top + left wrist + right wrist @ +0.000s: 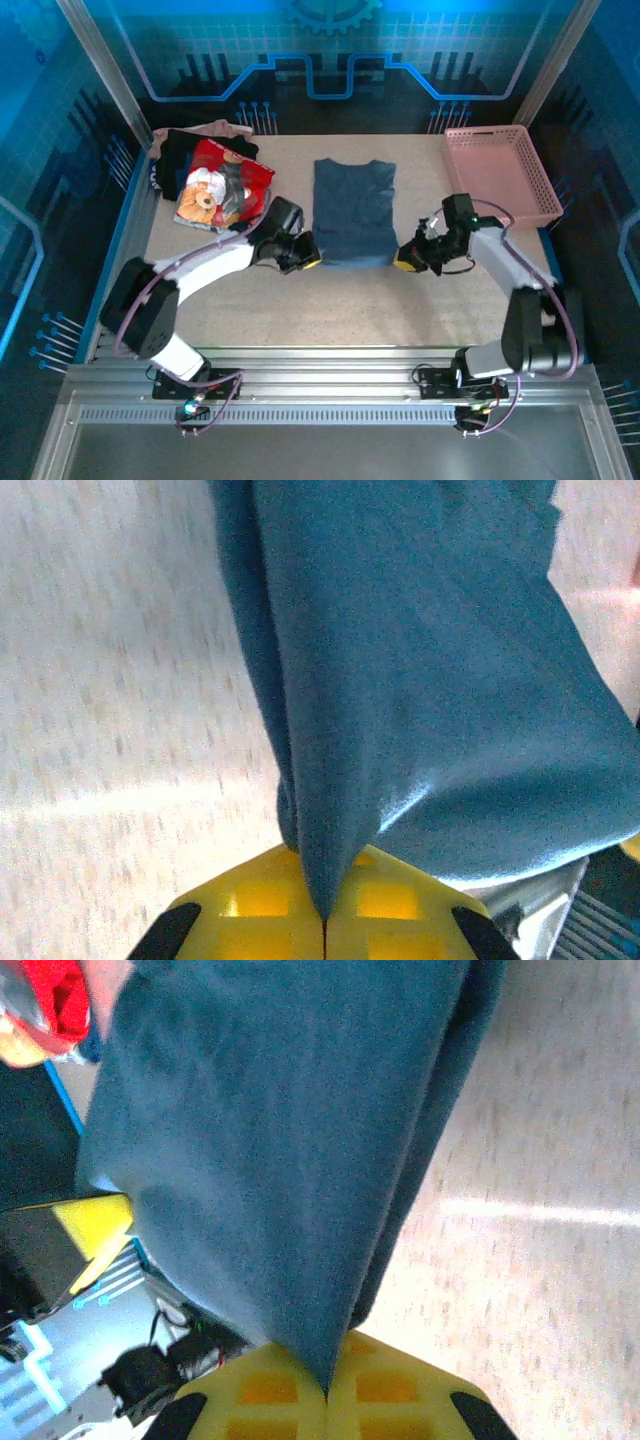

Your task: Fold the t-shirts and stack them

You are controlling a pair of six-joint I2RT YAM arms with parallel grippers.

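The hem corner should go outward next in my left gripper, over the shirt's still full-length body toward the blue shirt's collar end (338, 171). My left gripper should then let go of the hem corner.
A slate-blue t-shirt (353, 210) is in the middle of the table, its near edge lifted, its sleeves folded in. My left gripper (307, 256) is shut on its near left corner; in the left wrist view the blue cloth (400, 660) runs up out of the closed yellow jaws. My right gripper (405, 257) is shut on the near right corner, and there the same cloth (290, 1130) rises from between the yellow fingers (390, 1400). A red t-shirt with a teddy-bear print (222, 187) lies at the back left on top of a black one (176, 158) and a beige one (222, 129).
A pink lattice basket (500, 175) stands at the back right. Metal rails frame the table's left side (125, 215) and its near edge (330, 370). Bare tabletop (350, 305) spreads between the blue shirt and the arm bases.
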